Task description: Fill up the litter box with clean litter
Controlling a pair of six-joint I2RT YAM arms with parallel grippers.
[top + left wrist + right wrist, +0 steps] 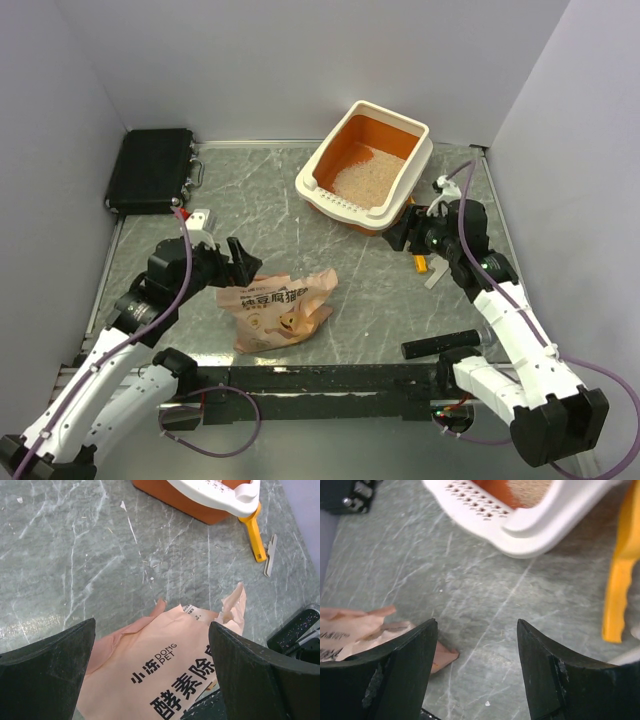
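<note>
The flap at the bag's far edge point(232, 291) point(114, 641) sticks out and lies below and back of my left gripper, which will next move back and down onto it.
The litter box point(345, 204), cream outside and orange inside, stands at the back right with its slotted rim facing me. Pale beige clean litter point(366, 172) covers part of its floor. My right gripper point(405, 232) hovers open just in front of the box's near right corner, with only bare table between its fingers. The right wrist view has the gripper point(476, 622) below the box rim point(520, 530) and a patch of litter point(530, 490). My left gripper point(240, 262) is open wide at the left end of the peach-pink bag point(278, 305). In the left wrist view the gripper point(152, 625) hangs over the bag point(165, 665), not gripping it.
A yellow-orange scoop point(421, 264) lies by the box's right side, with a grey strip point(437, 275) beside it. A black case point(150, 168) sits at the back left, and a small white block point(198, 218) lies in front of it. Grey walls enclose the table on three sides.
</note>
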